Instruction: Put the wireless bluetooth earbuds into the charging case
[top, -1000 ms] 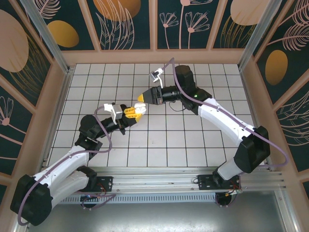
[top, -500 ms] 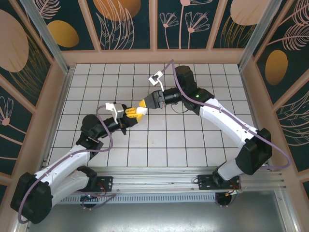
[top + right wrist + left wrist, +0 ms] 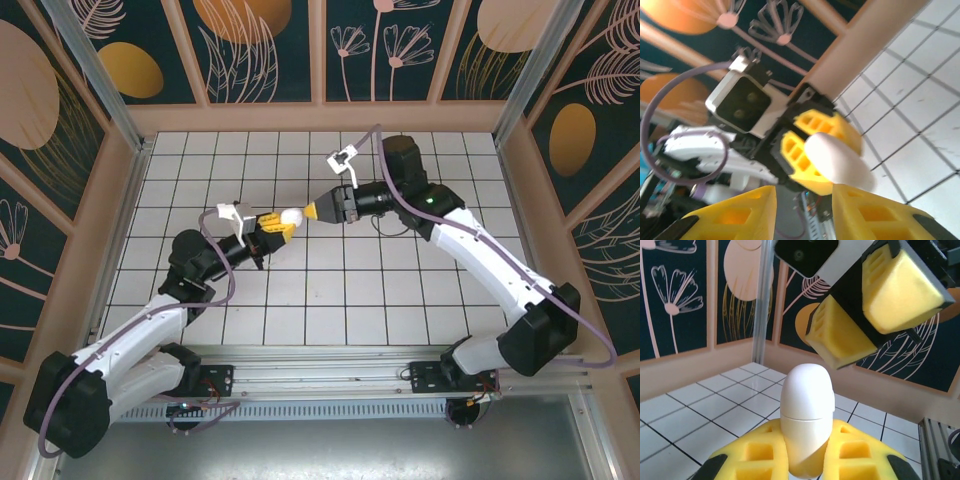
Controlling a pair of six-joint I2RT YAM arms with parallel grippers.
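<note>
My left gripper holds the charging case [image 3: 291,217], which is already shut. Next it should tilt downward, move down to the white tiles beneath and release the case there.
A closed white egg-shaped charging case [image 3: 806,410] stands upright between the yellow fingers [image 3: 755,455] of my left gripper [image 3: 272,226], which is shut on its lower half. In the top view the case [image 3: 291,217] is held above the middle of the tiled floor. My right gripper [image 3: 316,211] hovers just to the right of the case's tip, open, with nothing between its fingers [image 3: 875,215]. The right wrist view has the case [image 3: 832,160] pointing toward the gap of my right gripper [image 3: 804,200]. The earbuds are out of view.
The white tiled floor [image 3: 400,290] is walled by a wooden frame with dark flower panels [image 3: 260,50]. An aluminium rail [image 3: 330,365] runs along the near edge by the arm bases. Both arms meet above mid-floor.
My right gripper has drawn back to the right, off the case, and its arm has swung right. My left gripper, still holding the case, has shifted slightly toward the back.
</note>
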